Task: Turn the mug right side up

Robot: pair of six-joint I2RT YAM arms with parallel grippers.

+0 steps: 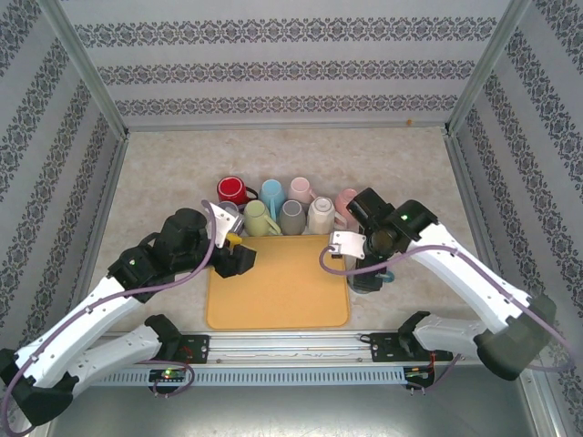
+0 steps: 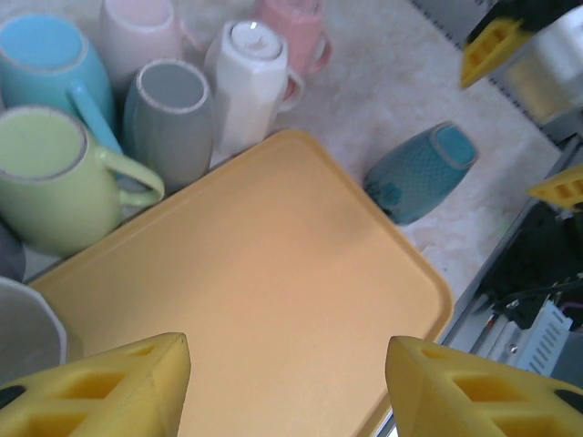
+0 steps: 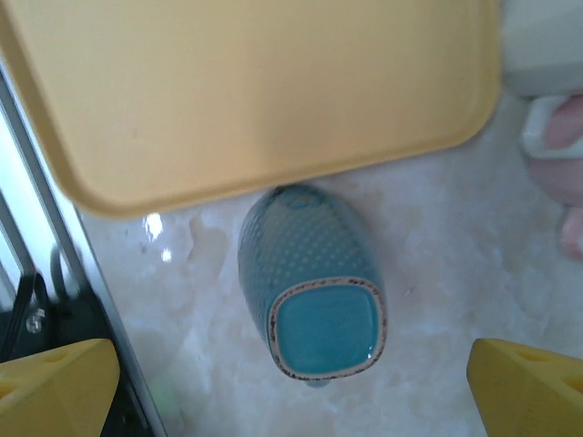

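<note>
My right gripper will next go down over the teal mug until its open fingers are on both sides of the dotted mug, since the mug is upside down directly below it.
The mug is teal with a dotted texture and stands upside down on the marble tabletop, its squarish base facing up, just off the right edge of the yellow tray. My right gripper hovers directly above it, open, its yellow fingers wide to either side and not touching it. In the left wrist view the mug sits beyond the tray's right corner. My left gripper is open over the tray with nothing between its fingers. From above, the right gripper covers most of the mug, and the left gripper is at the tray's back left.
Several other mugs stand in a cluster behind the tray: red, blue, pink, green, grey, white. The metal rail runs along the near edge, close to the teal mug.
</note>
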